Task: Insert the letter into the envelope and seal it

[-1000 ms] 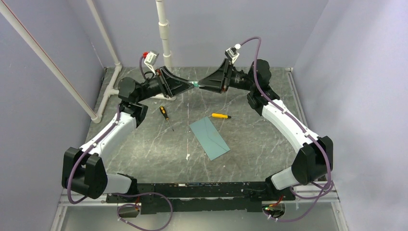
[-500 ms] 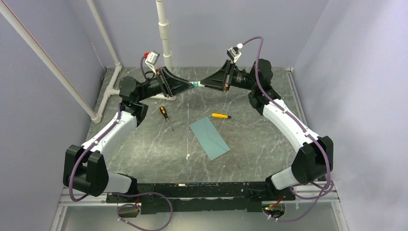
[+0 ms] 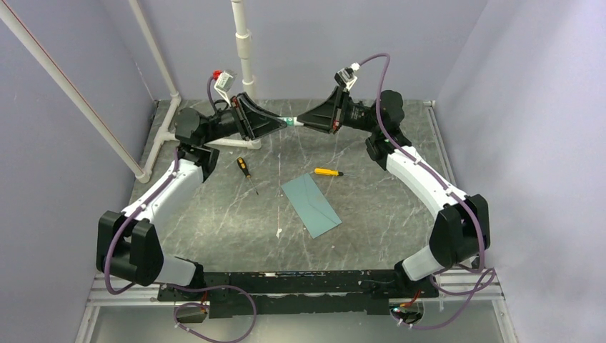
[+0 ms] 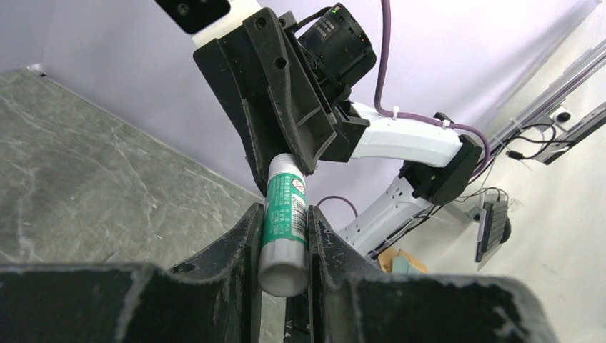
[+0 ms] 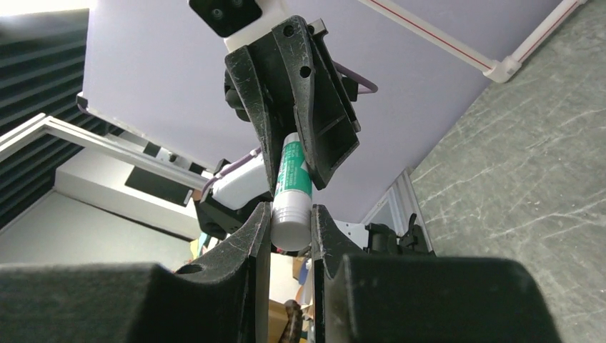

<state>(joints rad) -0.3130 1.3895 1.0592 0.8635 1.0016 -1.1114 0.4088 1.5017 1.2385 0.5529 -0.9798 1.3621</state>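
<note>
My left gripper will next move down toward the bare tabletop between the screwdriver and the envelope (image 3: 311, 206) and let go of the glue stick there, because that spot is clear.
The teal envelope (image 3: 311, 206) lies flat on the table's middle, flap shut, apart from both grippers. No separate letter shows. Both grippers meet in the air at the back and grip one green-and-white glue stick (image 3: 289, 122) from opposite ends. My left gripper (image 3: 281, 123) is shut on one end; in the left wrist view (image 4: 284, 218) the stick (image 4: 286, 189) sits between its jaws. My right gripper (image 3: 299, 121) is shut on the other end; in the right wrist view (image 5: 291, 218) the stick (image 5: 291, 186) runs to the left gripper.
A black-and-orange screwdriver (image 3: 245, 168) lies left of the envelope and a yellow-handled tool (image 3: 326, 172) lies just behind it. A small white mark is on the table in front, to the left. White pipes (image 3: 244, 50) stand at the back left.
Both grippers, still joined on the glue stick, have risen slightly and shifted a little left. The left wrist has tilted up. The envelope has not moved.
</note>
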